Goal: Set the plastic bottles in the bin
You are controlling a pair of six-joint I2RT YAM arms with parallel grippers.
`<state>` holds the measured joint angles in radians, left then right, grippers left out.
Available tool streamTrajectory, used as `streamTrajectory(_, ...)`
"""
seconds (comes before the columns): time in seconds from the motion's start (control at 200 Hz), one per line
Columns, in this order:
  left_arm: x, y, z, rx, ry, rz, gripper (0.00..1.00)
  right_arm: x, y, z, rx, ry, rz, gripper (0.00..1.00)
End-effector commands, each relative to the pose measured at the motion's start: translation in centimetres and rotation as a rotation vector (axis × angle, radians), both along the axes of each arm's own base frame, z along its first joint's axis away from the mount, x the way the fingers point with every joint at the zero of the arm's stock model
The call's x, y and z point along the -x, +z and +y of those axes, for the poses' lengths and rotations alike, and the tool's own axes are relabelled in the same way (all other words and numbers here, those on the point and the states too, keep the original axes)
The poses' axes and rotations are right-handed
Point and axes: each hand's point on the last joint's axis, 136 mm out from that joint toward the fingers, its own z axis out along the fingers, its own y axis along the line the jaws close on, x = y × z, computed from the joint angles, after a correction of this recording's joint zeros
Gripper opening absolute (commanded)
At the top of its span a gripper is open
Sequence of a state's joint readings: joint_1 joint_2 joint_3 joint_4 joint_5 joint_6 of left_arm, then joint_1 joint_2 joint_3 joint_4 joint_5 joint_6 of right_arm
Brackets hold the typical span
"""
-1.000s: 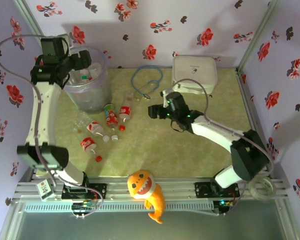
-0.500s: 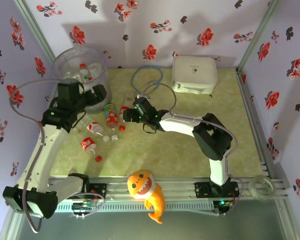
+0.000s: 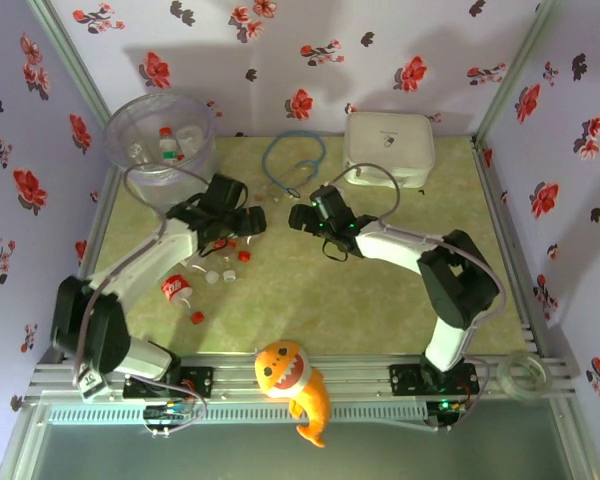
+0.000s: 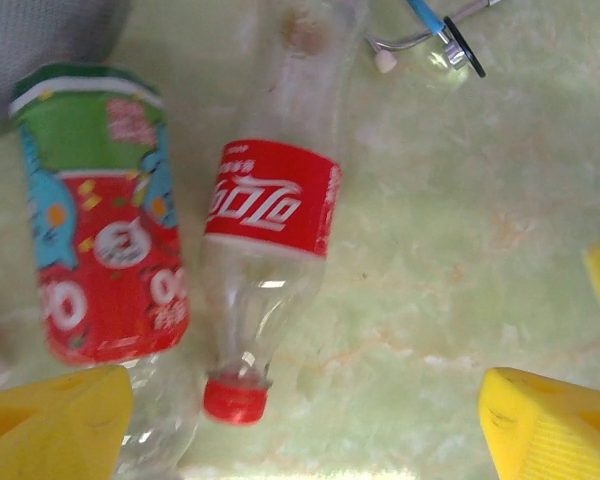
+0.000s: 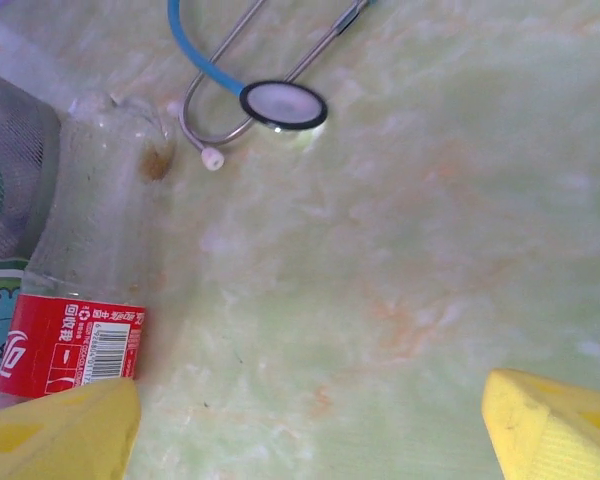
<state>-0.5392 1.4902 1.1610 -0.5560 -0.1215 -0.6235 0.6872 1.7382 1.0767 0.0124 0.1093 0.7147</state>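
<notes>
My open left gripper should move down next onto the red label of the clear bottle point(image 4: 273, 197), with one finger along each side, because the clear bottle is still outside the bin.
The translucent grey bin point(image 3: 130, 165) stands at the back left with bottles inside, one red-capped point(image 3: 164, 141). On the table, a clear bottle with a red label and red cap point(image 4: 265, 260) lies beside a green-and-red labelled bottle point(image 4: 105, 250). My left gripper point(image 3: 246, 222) point(image 4: 300, 430) hovers open just over them, yellow fingers point(image 4: 50, 420) either side, nothing held. My right gripper point(image 3: 300, 216) point(image 5: 305, 430) is open to their right; the red-labelled bottle point(image 5: 85, 280) lies by its left finger point(image 5: 55, 435). Another red-labelled bottle point(image 3: 177, 288) lies nearer the front.
A blue stethoscope point(image 3: 292, 165) point(image 5: 270, 100) lies behind the grippers. A white square case point(image 3: 388, 148) sits at the back right. Red-capped bottles dot the table. An orange fish toy point(image 3: 290, 380) and a tape roll point(image 3: 525, 375) rest on the front rail.
My left arm swung down from the bin to the bottle cluster on the table. My right gripper reached left toward the bottles, then drew back to the right.
</notes>
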Motion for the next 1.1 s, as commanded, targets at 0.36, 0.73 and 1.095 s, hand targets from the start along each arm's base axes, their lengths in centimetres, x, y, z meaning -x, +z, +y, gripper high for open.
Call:
streamTrajectory(0.36,-5.2,-4.8,-1.6,-0.191,-0.085,0.097,0.88,2.9,2.5,-8.4,0.089,-0.046,-0.044,0.93)
streamTrajectory(0.73,-6.9,-9.5,-1.8,-0.195,-0.091,0.190,0.92,3.4,3.3,-11.4,0.114,-0.069,-0.062,0.98)
streamTrajectory(1.095,-7.3,-12.9,-2.0,-0.229,-0.101,0.254,0.76,3.6,3.1,-12.2,0.104,-0.085,-0.060,0.98)
